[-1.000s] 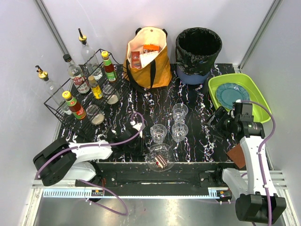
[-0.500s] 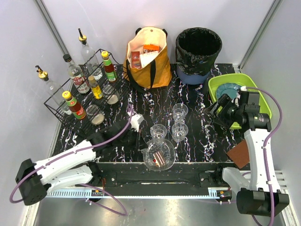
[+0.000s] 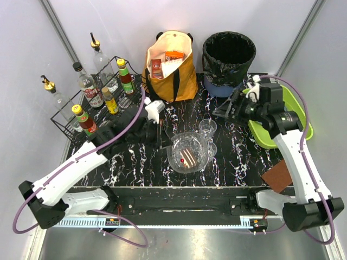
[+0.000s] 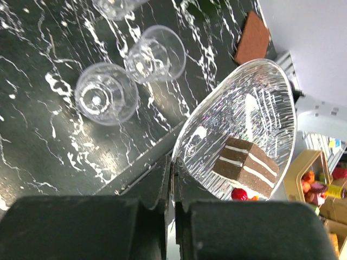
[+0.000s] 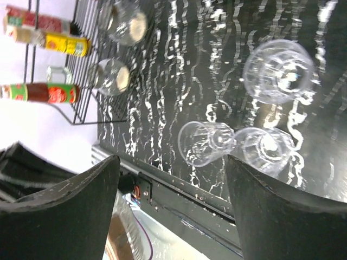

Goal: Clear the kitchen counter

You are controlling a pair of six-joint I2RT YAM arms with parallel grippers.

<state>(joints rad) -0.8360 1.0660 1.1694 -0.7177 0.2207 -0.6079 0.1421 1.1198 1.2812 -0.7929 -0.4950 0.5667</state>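
The cake plate is pinched by my left gripper at only one edge, so I need to move my right gripper to the left in the top view, onto the cake plate's opposite rim (image 3: 207, 147).
The kitchen counter (image 3: 238, 157) is black with white veins. My left gripper (image 3: 164, 142) is shut on the rim of a clear glass plate (image 3: 187, 153) carrying a slice of chocolate cake (image 3: 187, 158), and holds it above the counter's middle. In the left wrist view the gripper (image 4: 173, 162) pinches the plate (image 4: 244, 103) edge, cake (image 4: 246, 165) on it. Three clear glasses (image 3: 207, 129) stand beside the plate, also seen in the left wrist view (image 4: 105, 100). My right gripper (image 3: 226, 111) is open and empty over the counter's back right, above the glasses (image 5: 279, 70).
A black wire rack (image 3: 92, 108) with bottles stands at the back left. An orange tote bag (image 3: 171, 65) and a black bin (image 3: 229, 54) are at the back. A lime-green tray (image 3: 295, 116) lies at the right. A brown square pad (image 3: 276, 176) lies at the front right.
My left gripper has lifted the plate with the cake from the front edge up toward the counter's middle. My right gripper has swung from the green tray leftward and farther back.
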